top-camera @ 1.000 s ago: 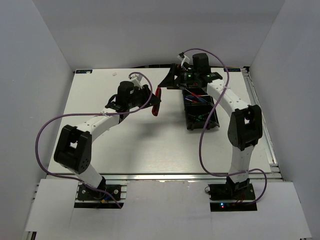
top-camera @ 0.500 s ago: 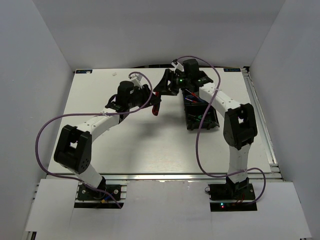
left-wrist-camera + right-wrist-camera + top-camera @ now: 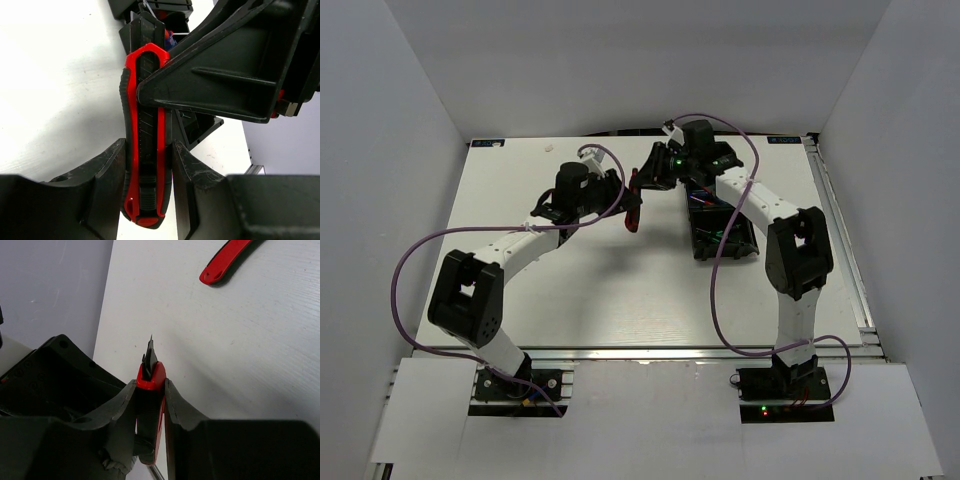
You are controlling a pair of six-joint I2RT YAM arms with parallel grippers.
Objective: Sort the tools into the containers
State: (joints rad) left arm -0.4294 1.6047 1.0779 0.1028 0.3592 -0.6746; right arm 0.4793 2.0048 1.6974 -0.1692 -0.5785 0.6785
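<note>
The cutter turns and travels outward in my right gripper next, then goes down over the black tray's far end (image 3: 704, 193), because that tray already holds several tools.
A red-and-black cutter (image 3: 145, 150) hangs above the table between both arms. My left gripper (image 3: 147, 150) is shut on its lower half, a finger against each side. My right gripper (image 3: 150, 385) is shut on the cutter's (image 3: 151, 376) upper end, where the blade tip pokes out past the fingers. In the top view the two grippers meet at the cutter (image 3: 634, 205), left gripper (image 3: 623, 197) below and right gripper (image 3: 642, 180) above, just left of the containers (image 3: 700, 250). That black tray holds several blue, red and green tools.
Another red-handled tool (image 3: 225, 259) lies on the white table beyond the right gripper. The black tray's corner (image 3: 202, 131) shows behind the cutter. Grey walls stand around the table on three sides.
The right arm swung left from above the tray to the cutter, and its jaws went from wide open to shut on the cutter's upper end. The left arm held still.
</note>
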